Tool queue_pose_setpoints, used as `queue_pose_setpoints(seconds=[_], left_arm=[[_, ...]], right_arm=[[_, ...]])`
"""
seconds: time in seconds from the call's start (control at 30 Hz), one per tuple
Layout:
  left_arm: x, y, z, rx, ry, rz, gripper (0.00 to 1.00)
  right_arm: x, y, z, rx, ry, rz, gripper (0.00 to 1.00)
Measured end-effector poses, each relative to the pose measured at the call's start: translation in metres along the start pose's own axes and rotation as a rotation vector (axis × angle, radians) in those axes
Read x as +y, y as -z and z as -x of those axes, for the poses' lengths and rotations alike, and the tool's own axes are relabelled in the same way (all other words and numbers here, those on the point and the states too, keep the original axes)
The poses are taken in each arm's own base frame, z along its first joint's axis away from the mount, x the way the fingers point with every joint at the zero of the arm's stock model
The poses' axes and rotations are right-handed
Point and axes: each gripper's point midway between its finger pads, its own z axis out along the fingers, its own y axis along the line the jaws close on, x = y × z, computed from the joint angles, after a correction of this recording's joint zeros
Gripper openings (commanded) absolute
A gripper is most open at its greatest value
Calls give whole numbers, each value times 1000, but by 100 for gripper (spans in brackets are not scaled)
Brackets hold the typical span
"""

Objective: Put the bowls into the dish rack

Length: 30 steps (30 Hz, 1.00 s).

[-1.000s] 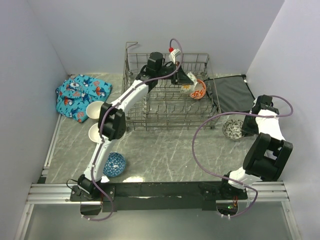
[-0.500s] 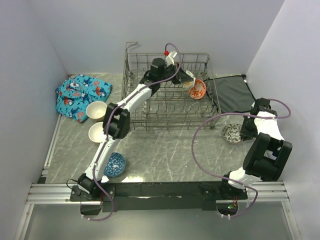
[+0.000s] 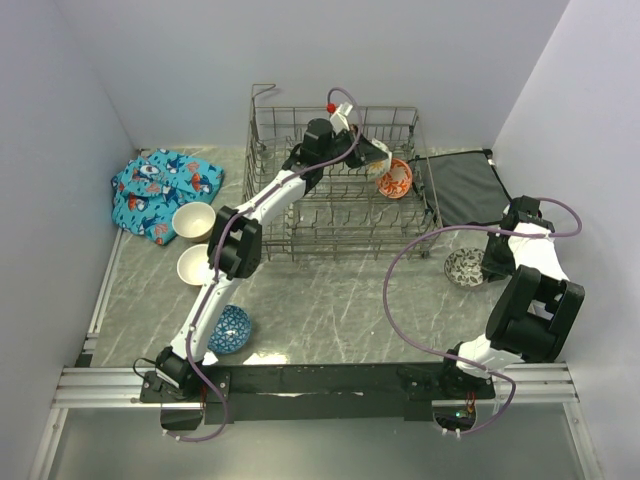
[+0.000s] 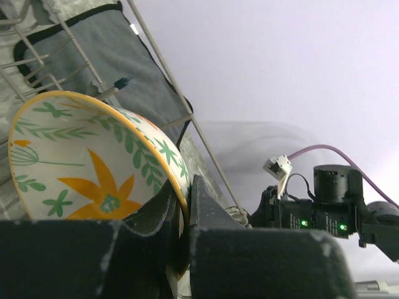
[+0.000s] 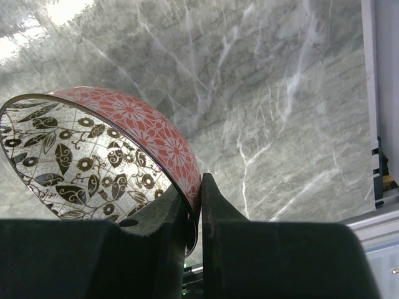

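Note:
My left gripper will shift aside from the orange-red patterned bowl (image 3: 395, 178) that occupies the rack's end and down, then release the cream bowl's rim among the wires.
My left gripper (image 3: 377, 158) reaches over the dish rack (image 3: 330, 215) and is shut on the rim of the cream bowl with orange leaves (image 4: 75, 168); in the left wrist view the jaws (image 4: 185, 187) pinch its rim, next to the rack's wires (image 4: 168, 75). An orange-red patterned bowl (image 3: 395, 178) leans in the rack's right end. My right gripper (image 3: 489, 262) is shut on the rim of a bowl (image 3: 464, 266) at the right of the table. In the right wrist view this bowl (image 5: 93, 156) is black-and-white inside and red floral outside, between the jaws (image 5: 199, 187).
Two cream bowls (image 3: 193, 220) (image 3: 192, 265) and a blue patterned bowl (image 3: 228, 328) sit at the left by the left arm. A blue printed cloth (image 3: 160, 190) lies at the far left. A flat dark grey mat (image 3: 465, 190) lies right of the rack.
My left gripper has carried the leaf bowl down within the rack's right end. My right gripper with its bowl has shifted slightly down and left, then stayed still.

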Motion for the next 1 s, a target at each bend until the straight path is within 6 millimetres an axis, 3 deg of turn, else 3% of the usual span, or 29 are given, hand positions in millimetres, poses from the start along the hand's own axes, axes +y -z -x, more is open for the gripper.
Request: queue_pose_setpoints(seconds=[0.33, 0.47, 0.73, 0.83, 1.0], left_arm=[[23, 2, -11, 17, 63, 62, 1], [41, 4, -19, 26, 102, 122, 1], [53, 7, -19, 20, 131, 181, 1], [54, 7, -19, 17, 138, 187, 11], [61, 8, -19, 0, 164, 225, 38]], right_arm=[[0, 0, 0, -1, 8, -8, 0], [2, 0, 0, -1, 16, -9, 0], [2, 0, 0, -1, 19, -11, 0], [2, 0, 0, 0, 20, -13, 0], [1, -1, 0, 3, 20, -19, 0]])
